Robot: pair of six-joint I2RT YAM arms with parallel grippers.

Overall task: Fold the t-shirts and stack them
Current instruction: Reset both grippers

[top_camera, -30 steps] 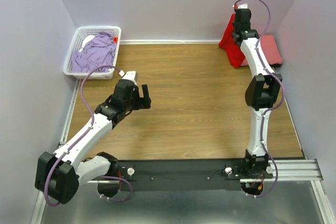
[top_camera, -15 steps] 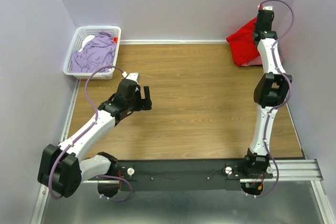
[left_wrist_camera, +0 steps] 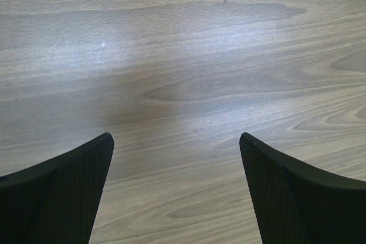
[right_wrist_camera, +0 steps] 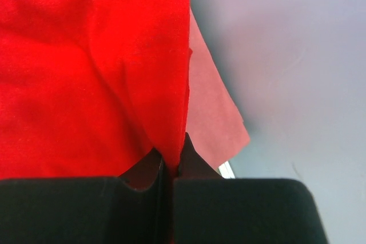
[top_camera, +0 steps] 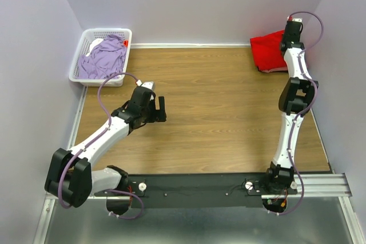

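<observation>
My right gripper will bring the pinched fold of the red t-shirt to the right, over the salmon-pink t-shirt's corner, because that corner still shows uncovered next to the red t-shirt.
The bright red t-shirt lies spread at the table's far right corner. My right gripper is shut on a pinched fold of its edge. In the right wrist view the red t-shirt fills the left half. The salmon-pink t-shirt shows beneath it, against the wall. The lavender t-shirt is bunched in the white basket at the far left. My left gripper hangs open over bare wood left of centre, with nothing between its fingers.
Grey walls close in the table at the back and on both sides, and the right wall stands close to my right gripper. A small red item sits at the basket's far right corner. The wooden tabletop stretches between the arms.
My right gripper has carried the red t-shirt from a raised bunch rightward and down into the far right corner, where it now covers the salmon-pink one. The left arm shifted slightly right.
</observation>
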